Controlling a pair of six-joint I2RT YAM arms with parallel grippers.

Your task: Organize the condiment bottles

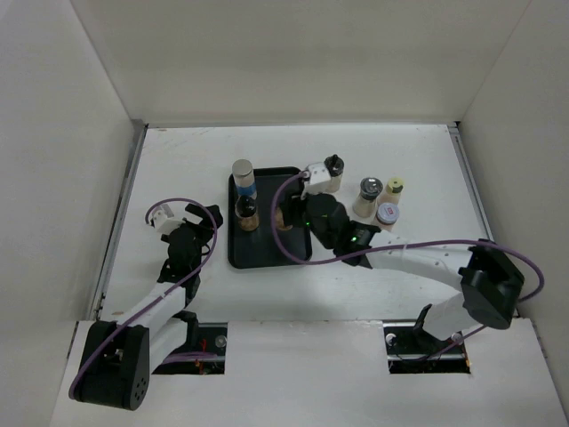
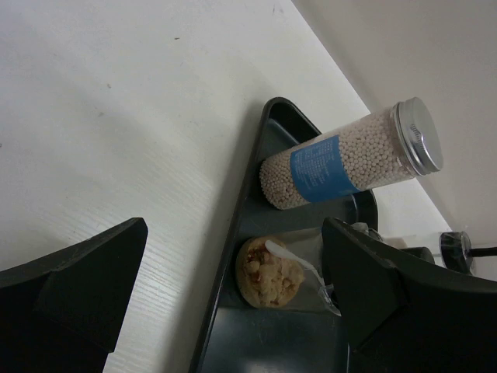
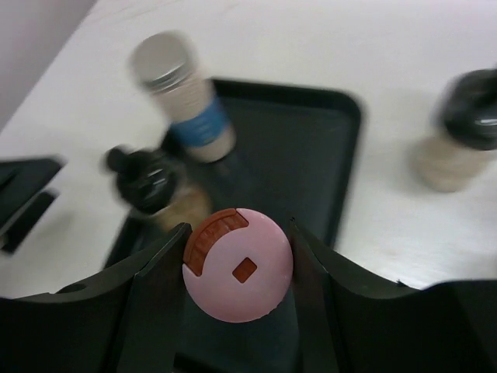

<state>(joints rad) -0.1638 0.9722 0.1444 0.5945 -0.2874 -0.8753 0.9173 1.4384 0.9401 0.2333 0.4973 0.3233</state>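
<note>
Next, I will move my right gripper left in the top view, back and down to release the pink-lid jar in the tray's near corner (image 1: 250, 250), which is empty.
My right gripper (image 3: 238, 230) is shut on a pink-lid jar (image 3: 238, 264), holding it over the right part of the black tray (image 3: 311, 148). I cannot tell whether the jar touches the tray. In the top view this gripper (image 1: 290, 213) is at the tray's right side (image 1: 267, 253). A silver-lid jar with a blue label (image 1: 243, 178) and a black-lid jar (image 1: 247, 213) stand in the tray. My left gripper (image 1: 182, 227) is open and empty on the table left of the tray; its view shows the silver-lid jar (image 2: 349, 159) and a brown jar (image 2: 269, 272).
Right of the tray stand another black-lid jar (image 1: 333, 173), a grey-lid jar (image 1: 368, 194), a pale-yellow-lid jar (image 1: 394, 187) and one more small jar (image 1: 387, 213). White walls enclose the table on three sides.
</note>
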